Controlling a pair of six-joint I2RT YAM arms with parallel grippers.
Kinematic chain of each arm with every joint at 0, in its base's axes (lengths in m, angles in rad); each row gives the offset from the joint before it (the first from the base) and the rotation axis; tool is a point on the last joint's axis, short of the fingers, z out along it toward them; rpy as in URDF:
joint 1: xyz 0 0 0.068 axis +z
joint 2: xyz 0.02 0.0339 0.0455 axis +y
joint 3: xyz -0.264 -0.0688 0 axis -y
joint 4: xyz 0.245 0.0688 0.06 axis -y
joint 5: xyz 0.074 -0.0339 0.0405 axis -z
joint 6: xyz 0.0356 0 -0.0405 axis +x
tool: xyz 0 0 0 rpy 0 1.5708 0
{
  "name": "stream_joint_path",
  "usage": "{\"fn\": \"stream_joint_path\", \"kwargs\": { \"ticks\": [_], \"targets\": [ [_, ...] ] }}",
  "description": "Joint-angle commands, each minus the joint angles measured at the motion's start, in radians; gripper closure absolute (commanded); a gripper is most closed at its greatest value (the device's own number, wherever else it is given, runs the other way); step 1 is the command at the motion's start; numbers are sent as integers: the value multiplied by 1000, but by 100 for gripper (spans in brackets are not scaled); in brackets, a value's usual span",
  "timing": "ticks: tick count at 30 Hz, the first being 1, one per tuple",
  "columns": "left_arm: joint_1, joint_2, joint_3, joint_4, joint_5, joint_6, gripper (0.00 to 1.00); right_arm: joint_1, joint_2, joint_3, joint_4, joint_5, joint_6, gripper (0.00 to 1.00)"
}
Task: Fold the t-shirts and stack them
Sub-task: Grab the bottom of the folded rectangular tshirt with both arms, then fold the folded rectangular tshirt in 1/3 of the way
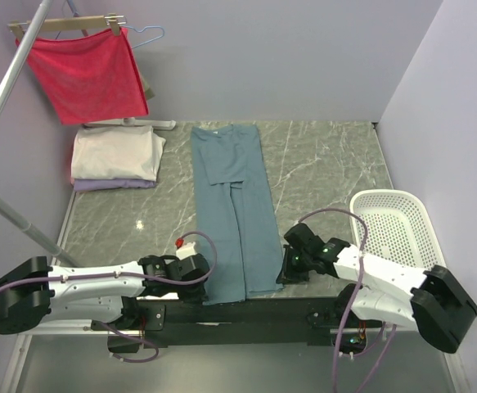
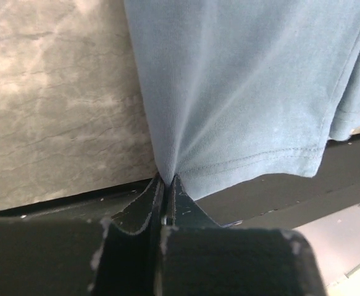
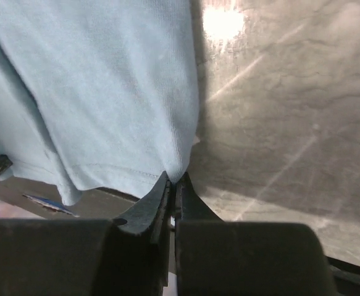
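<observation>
My left gripper lifts the hem corner next and carries it outward to release it halfway along the strip [image 1: 209, 193], because the shirt still lies stretched at full length.
A dusty teal-blue t-shirt [image 1: 231, 214] lies as a long narrow strip down the middle of the table, its sides folded in. My left gripper [image 1: 208, 275] is shut on the near left corner of its hem [image 2: 167, 177]. At the near right corner of the same hem [image 3: 178, 177] my right gripper [image 1: 282, 273] is shut on the cloth. A cream-white folded t-shirt [image 1: 115, 152] rests on a pale lavender one [image 1: 111, 185] at the back left.
A red cloth [image 1: 87, 75] hangs on a wooden hanger at the back left, with a slanting metal pole [image 1: 9, 86] in front of it. A white plastic basket [image 1: 395, 225] stands at the right edge. The table's near edge [image 2: 278, 197] lies just under the hem.
</observation>
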Motion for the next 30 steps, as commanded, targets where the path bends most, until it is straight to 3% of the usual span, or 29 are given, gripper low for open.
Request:
{"fn": "stream_joint_path", "kwargs": {
  "ticks": [1, 7, 17, 23, 30],
  "targets": [
    [-12, -2, 55, -172, -80, -9, 99, -3, -128, 16, -28, 75, -29, 100],
    [-10, -58, 172, -241, -207, -3, 99, -6, -206, 123, -96, 153, -81, 100],
    [63, 21, 305, -231, -368, 119, 99, -41, -35, 298, -39, 232, -219, 100],
    [271, 76, 339, -70, -324, 310, 99, -119, 113, 418, 11, 212, -320, 100],
    [434, 258, 436, 79, -264, 514, 99, -199, 353, 574, 59, 146, -406, 100]
  ]
}}
